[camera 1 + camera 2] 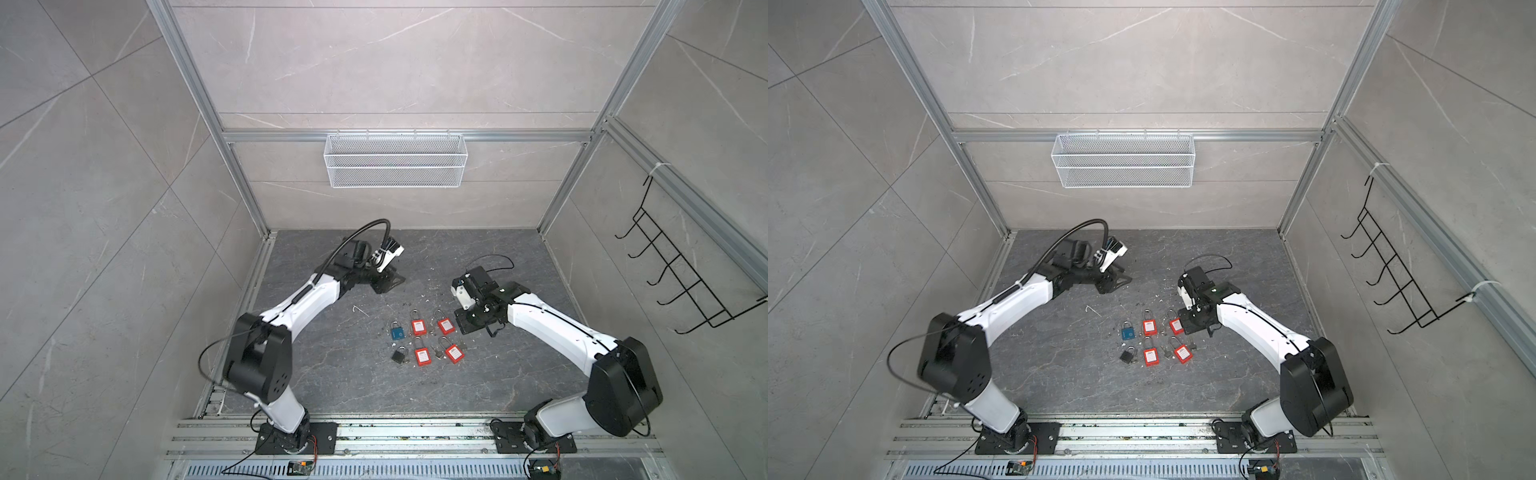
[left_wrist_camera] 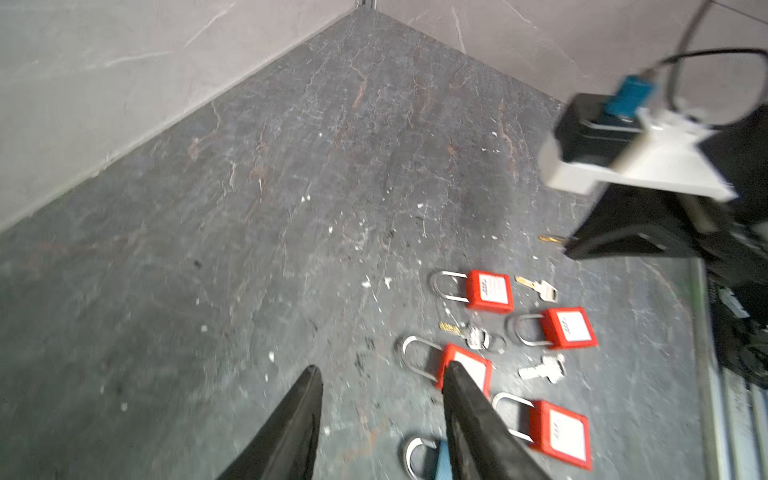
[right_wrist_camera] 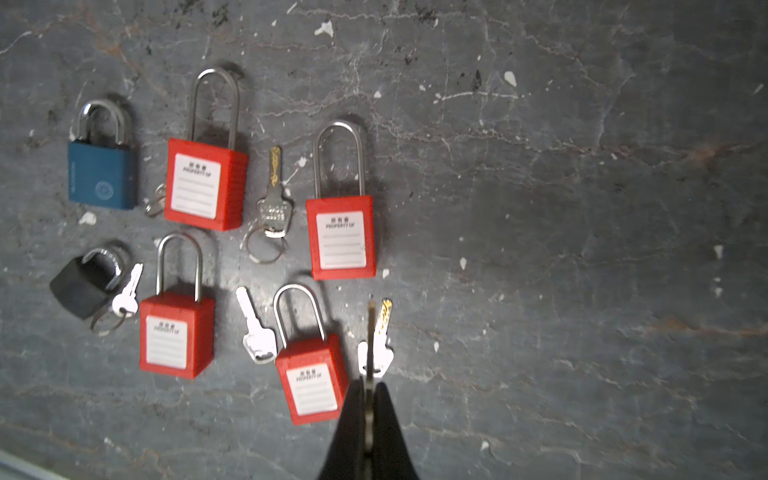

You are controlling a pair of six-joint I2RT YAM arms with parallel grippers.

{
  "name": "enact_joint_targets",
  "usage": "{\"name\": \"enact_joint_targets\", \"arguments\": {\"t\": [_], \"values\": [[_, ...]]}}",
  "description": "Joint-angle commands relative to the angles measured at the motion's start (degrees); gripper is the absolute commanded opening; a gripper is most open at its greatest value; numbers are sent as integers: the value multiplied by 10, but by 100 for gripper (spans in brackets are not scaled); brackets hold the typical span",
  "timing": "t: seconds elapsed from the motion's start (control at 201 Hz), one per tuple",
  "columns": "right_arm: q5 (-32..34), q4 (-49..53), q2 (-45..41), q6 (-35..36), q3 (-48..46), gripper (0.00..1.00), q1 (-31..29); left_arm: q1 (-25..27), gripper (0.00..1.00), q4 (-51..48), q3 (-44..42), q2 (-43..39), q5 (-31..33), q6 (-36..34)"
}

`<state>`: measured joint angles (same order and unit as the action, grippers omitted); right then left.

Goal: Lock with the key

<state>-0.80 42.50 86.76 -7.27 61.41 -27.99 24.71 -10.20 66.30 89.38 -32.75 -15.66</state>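
Note:
My right gripper goes down next to bare floor by the far row's end red padlock, outward of the loose key, and releases there, as the spot is clear.
Several red padlocks lie in two rows on the dark stone floor, with a blue padlock and a black padlock beside them. In a top view the group sits mid-floor. My right gripper is shut on a key held edge-on, just beside the nearest red padlock and above a loose key. My left gripper hangs open and empty over the floor, behind the padlocks.
Loose keys lie between the padlocks, and one on a ring rests by the black padlock. A white wire basket hangs on the back wall. A black hook rack hangs on the right wall.

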Motion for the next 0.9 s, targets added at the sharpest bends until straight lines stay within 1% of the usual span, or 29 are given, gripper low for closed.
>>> {"name": "enact_joint_targets", "arguments": {"t": [0.0,0.095,0.199,0.279,0.319,0.418,0.508,0.627,0.717,0.742,0.806,0.826,0.871,0.896], "values": [[23,-48,45,-26,-1,4,2,-6,50,21,-76,-95,12,28],[26,-74,84,-32,-1,6,2,-7,50,-11,-130,-174,21,35],[37,-91,122,-39,5,7,2,-7,50,-3,-188,-259,42,70],[49,-102,136,-40,3,12,2,-7,51,2,-219,-311,63,86],[58,-104,138,-41,3,16,2,-7,51,-3,-227,-328,73,90],[64,-115,125,-39,-6,27,2,-7,52,-18,-237,-350,89,92],[84,-116,97,-38,-12,35,2,-8,53,-23,-238,-356,108,96],[101,-102,60,-26,-13,42,2,-11,57,-17,-244,-359,157,103],[124,-93,33,-14,-14,44,2,-28,59,-11,-254,-359,206,114],[131,-94,23,-13,-17,49,3,-36,59,-9,-256,-359,217,119],[150,-105,-4,-6,-28,56,7,-59,61,4,-271,-361,248,128],[156,-115,-15,-3,-35,64,9,-64,62,12,-279,-362,260,130],[170,-138,-38,2,-53,72,15,-84,66,37,-298,-363,285,137],[178,-160,-54,6,-66,80,20,-97,67,53,-310,-363,302,145]]}}
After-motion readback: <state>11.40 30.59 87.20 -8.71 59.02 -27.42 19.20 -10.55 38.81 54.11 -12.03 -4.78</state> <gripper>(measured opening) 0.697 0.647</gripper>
